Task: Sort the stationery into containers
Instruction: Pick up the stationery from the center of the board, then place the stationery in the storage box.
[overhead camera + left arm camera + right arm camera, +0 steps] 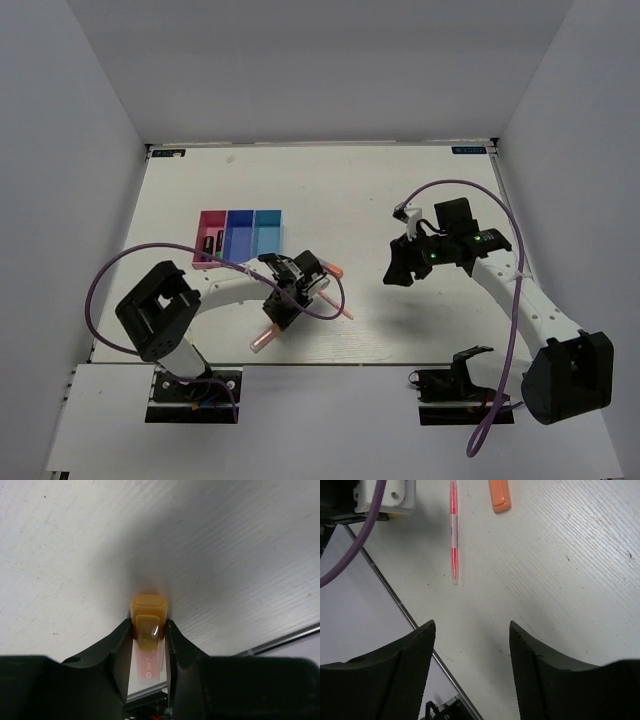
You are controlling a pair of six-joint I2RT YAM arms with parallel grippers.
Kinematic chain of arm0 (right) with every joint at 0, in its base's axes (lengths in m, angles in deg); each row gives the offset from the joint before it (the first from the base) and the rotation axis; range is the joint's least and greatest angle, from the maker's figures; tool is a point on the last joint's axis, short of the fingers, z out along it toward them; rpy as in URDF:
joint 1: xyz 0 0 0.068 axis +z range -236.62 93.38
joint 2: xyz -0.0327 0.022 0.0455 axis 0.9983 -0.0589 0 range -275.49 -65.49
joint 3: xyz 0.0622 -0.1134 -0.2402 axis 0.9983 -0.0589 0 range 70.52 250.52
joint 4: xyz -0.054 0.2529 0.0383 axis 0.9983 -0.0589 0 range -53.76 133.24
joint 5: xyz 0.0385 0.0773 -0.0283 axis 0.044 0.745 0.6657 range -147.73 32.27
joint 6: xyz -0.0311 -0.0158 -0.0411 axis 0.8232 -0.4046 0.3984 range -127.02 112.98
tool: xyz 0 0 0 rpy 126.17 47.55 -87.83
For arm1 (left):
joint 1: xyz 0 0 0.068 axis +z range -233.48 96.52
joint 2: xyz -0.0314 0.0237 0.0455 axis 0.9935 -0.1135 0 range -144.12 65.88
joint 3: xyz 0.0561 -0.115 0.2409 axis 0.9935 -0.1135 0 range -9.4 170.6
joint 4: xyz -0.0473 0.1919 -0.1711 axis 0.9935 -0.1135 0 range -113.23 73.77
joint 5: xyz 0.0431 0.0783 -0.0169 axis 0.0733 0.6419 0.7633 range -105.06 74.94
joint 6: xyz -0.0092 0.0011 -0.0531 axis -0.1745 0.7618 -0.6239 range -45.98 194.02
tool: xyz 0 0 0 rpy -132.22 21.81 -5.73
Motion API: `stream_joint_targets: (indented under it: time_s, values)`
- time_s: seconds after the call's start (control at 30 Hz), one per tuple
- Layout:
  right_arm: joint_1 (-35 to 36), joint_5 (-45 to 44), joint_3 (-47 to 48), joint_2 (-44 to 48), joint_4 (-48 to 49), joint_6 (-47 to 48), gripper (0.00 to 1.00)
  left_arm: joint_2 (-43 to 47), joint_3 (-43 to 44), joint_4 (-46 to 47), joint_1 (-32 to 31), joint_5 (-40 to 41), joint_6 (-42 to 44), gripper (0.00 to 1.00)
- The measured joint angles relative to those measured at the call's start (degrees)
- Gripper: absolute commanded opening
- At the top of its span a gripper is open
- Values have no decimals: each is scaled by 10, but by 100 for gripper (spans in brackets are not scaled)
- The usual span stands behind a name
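My left gripper lifts the highlighter next and carries it outward and to the left in the top view. It then releases it into the blue middle compartment (238,236), which stands empty.
My left gripper (149,622) has its jaws closed against both sides of a pink-and-orange highlighter (148,630), which lies on the white table near the front edge. From above, the highlighter's pink end (262,340) sticks out below the left gripper (278,315). A thin pink-red pen (337,309) lies just right of it, also seen from the right wrist as the pen (454,530). The three-part containers (240,222) stand at the back left. My right gripper (398,270) hovers open and empty; its fingertips (427,630) stand wide apart over bare table.
An orange marker end (335,270) pokes out beside the left wrist and shows again as an orange end (499,497). Dark markers (208,243) lie in the pink compartment. The table's front edge (410,617) runs close by both grippers.
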Motion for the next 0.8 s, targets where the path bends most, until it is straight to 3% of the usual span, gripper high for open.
stream_joint_targets:
  time_s: [0.03,0.07,0.1,0.13,0.17,0.3,0.33,0.37,0.4,0.63,0.8]
  values:
    - [-1,2,0,0,0,0,62,1,3,-5,-2,1,-2,0]
    - [-2,3,0,0,0,1,53,5,9,-12,-6,3,-6,0]
    - [-3,5,0,0,0,2,23,12,17,-21,-8,5,-10,0]
    - [-3,5,0,0,0,7,6,22,29,-29,-10,9,-13,0]
    - [-3,7,0,0,0,6,0,39,42,-33,-10,13,-17,0]
    - [-3,11,-1,1,-1,6,1,118,108,-40,11,32,-30,0]
    - [-4,11,-2,3,0,6,17,137,123,-39,25,38,-35,0]
    - [-4,11,-5,6,1,6,49,153,138,-37,44,46,-38,0]
    - [-4,10,-8,9,1,5,53,165,155,-35,68,63,-45,0]
    - [-5,2,-14,19,2,13,55,110,241,-13,262,124,-78,3]
    - [-5,2,-18,30,6,13,55,-7,313,-5,317,140,-71,8]
